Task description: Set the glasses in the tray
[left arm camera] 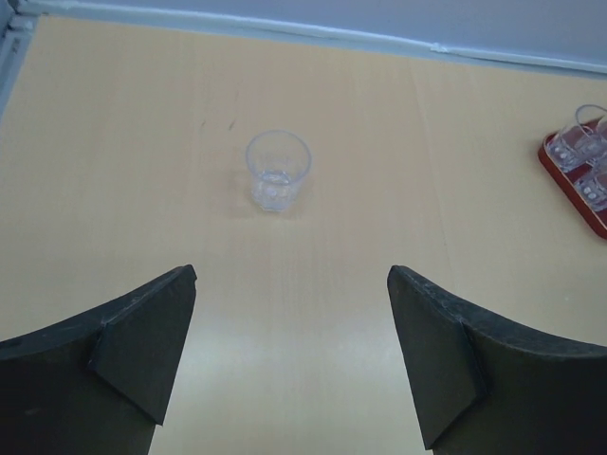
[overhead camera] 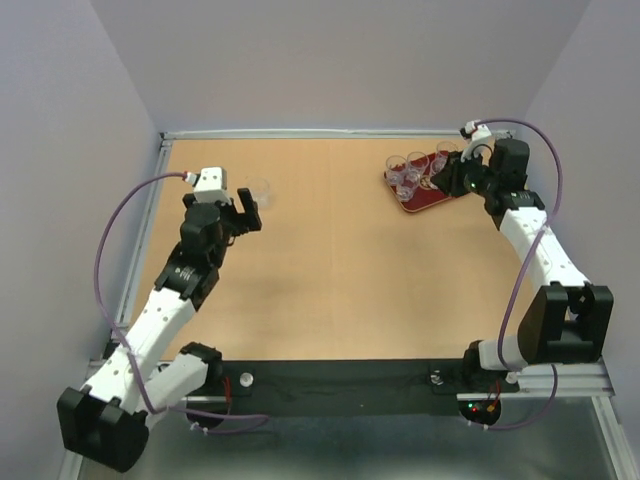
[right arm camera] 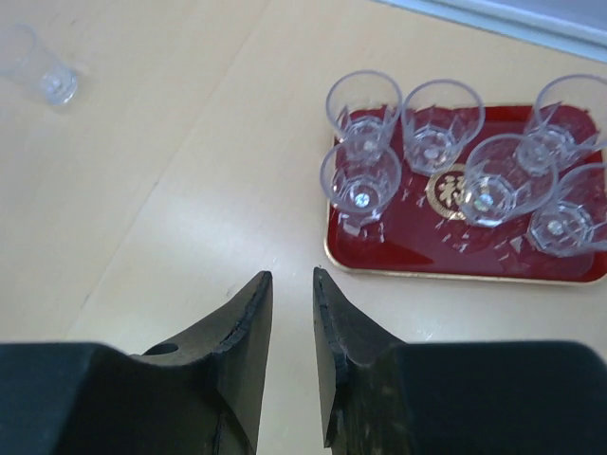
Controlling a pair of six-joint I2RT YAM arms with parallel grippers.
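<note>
My left gripper turns and moves down away from my base next, onto the clear glass's rim at the side away from the tray.
One clear glass stands upright and alone on the wooden table at the far left. My left gripper is just short of it, open wide and empty. In the left wrist view the glass sits ahead of the spread fingers, a little left of centre, apart from the gripper. The dark-red tray lies at the far right with several glasses upright in it. My right gripper hovers at the tray's near side. In the right wrist view its jaws stand a narrow gap apart, empty, beside the tray and its glasses.
A metal rail runs along the table's back edge, with grey walls behind it and on both sides. A black strip lies along the near edge between the arm bases. Purple cables loop off both arms.
</note>
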